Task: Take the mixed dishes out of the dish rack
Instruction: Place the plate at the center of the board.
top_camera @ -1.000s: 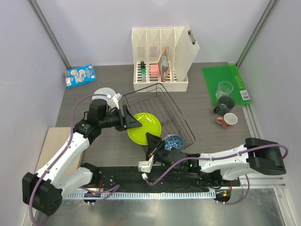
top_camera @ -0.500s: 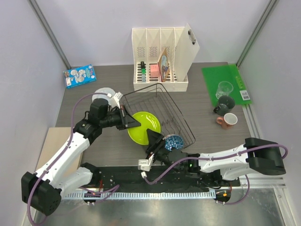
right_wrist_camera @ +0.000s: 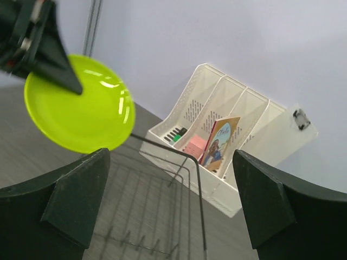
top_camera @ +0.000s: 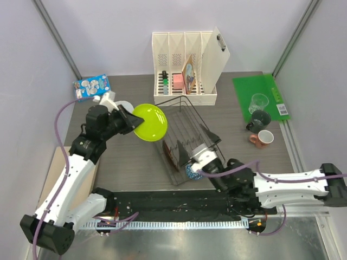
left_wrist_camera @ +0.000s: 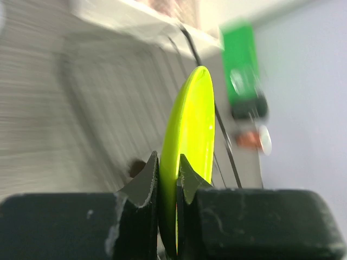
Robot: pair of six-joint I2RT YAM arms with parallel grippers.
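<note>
The white plate is below, to my left gripper's left in the top view. My left gripper will next carry the lime-green plate (top_camera: 150, 122) over to it, lower it there and let go.
My left gripper (top_camera: 128, 120) is shut on the rim of the lime-green plate (top_camera: 150, 122), holding it in the air just left of the wire rack (top_camera: 201, 130). In the left wrist view the plate (left_wrist_camera: 192, 124) stands edge-on, pinched between the fingers of the gripper (left_wrist_camera: 168, 162). The dark wire rack stands flat on the table, partly hidden from above by the plate and my right gripper. My right gripper (top_camera: 188, 158) sits at its near end, open and empty (right_wrist_camera: 173, 189), looking up at the plate (right_wrist_camera: 81, 108). A bit of the blue patterned bowl (top_camera: 190, 172) shows beneath it.
The clear glass (top_camera: 259, 101), dark grey mug (top_camera: 259, 119) and pink mug (top_camera: 263, 138) stand at the right by a green mat (top_camera: 260, 86). A white plate (top_camera: 124, 105) peeks behind the left arm. The cream file holder (top_camera: 187, 65) stands behind the rack, a blue packet (top_camera: 91, 86) far left.
My left gripper closed on the lime-green plate, took it from my right gripper and moved it left and back. My right gripper opened wide and shifted right. The rack stands as it did before.
</note>
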